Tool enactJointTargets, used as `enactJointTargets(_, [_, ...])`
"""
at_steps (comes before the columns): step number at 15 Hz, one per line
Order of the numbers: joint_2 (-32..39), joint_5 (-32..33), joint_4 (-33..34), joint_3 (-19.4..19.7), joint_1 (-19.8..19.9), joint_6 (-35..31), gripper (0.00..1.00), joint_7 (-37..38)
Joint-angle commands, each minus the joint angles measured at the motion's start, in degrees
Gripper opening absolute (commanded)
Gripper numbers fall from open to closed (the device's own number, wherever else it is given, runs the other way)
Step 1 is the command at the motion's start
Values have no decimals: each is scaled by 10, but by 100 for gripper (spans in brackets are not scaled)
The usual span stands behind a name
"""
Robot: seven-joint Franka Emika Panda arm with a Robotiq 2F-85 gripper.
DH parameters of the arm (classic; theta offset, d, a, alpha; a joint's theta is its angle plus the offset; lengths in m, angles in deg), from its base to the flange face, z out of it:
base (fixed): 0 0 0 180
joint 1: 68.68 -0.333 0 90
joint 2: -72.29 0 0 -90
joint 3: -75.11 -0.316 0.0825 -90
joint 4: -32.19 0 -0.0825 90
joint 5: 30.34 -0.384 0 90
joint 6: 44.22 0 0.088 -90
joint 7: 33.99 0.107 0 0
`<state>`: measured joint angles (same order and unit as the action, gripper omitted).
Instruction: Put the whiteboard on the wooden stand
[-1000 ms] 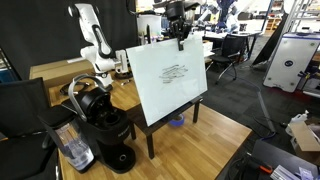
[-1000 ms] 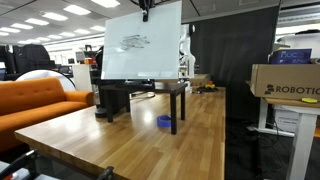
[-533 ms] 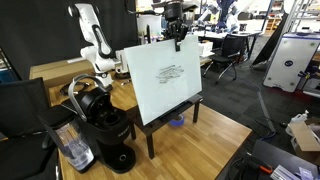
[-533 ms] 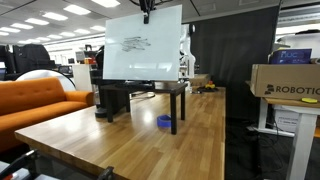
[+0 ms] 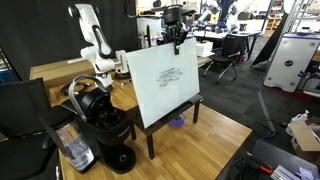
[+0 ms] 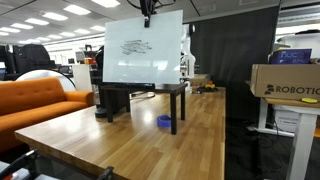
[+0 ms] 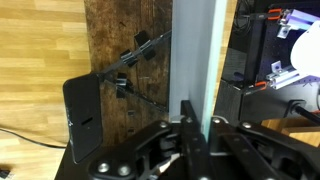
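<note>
The whiteboard stands nearly upright. My gripper should next ease down and to the left in the wrist view, lean it over the dark stand top and then let go of it.
The whiteboard is a large white sheet with a dark scribble near its centre. It stands tilted on or just above the dark-brown wooden stand. Both also show in an exterior view, the whiteboard over the stand. My gripper is shut on the board's top edge, seen from the other side as well. In the wrist view the gripper clamps the thin board edge above the dark stand top. I cannot tell whether the bottom edge touches the ledge.
A black coffee machine stands on the light wooden table beside the stand. A small blue object lies under the stand. An orange sofa and a boxed shelf flank the table.
The gripper and whiteboard have moved down a little, and the board has shifted slightly towards the stand.
</note>
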<state>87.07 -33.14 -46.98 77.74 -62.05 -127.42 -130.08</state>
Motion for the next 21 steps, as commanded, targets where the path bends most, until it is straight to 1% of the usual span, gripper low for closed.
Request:
enactJointTargets(1, [-14,-19,-6,-7,11,-10,1,-24])
enactJointTargets(9, [-14,-47,-6,-7,12,-16,1,-24])
enactJointTargets(14, [-13,-53,-7,-5,14,-24,1,-25])
enactJointTargets(21, [-14,-61,-22,-1,29,-38,1,-26])
